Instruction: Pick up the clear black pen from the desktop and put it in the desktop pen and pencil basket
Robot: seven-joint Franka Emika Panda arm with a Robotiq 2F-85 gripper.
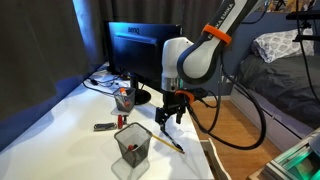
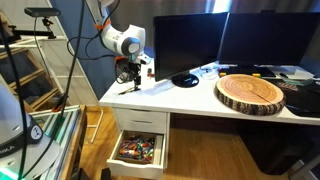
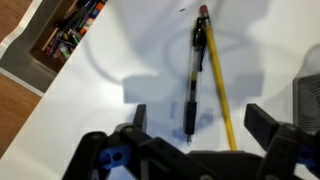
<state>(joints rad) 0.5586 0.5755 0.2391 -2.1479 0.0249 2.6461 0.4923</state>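
The black section by the tip (image 3: 190, 118) of the clear black pen (image 3: 193, 80) is already between the gripper's open fingers, so the gripper will move down onto that section next.
The clear black pen (image 3: 193, 80) lies on the white desktop in the wrist view, its tip toward me. The yellow pencil (image 3: 216, 75) lies just beside it, crossing it near the far end. My gripper (image 3: 197, 120) is open above them, one finger on each side of the pair, holding nothing. In an exterior view my gripper (image 1: 170, 113) hovers over the desk's edge, above the pencil (image 1: 167, 142), with the black wire-mesh pen basket (image 1: 132, 146) close by toward the front. In an exterior view my gripper (image 2: 128, 77) hangs over the desk's near corner.
A smaller cup with red things (image 1: 124, 97) and a short dark marker (image 1: 103, 127) stand on the desk. A monitor (image 1: 135, 50) is behind. A round wood slab (image 2: 252, 92) lies further along the desk. An open drawer of pens (image 2: 138, 150) sits below the desk's edge.
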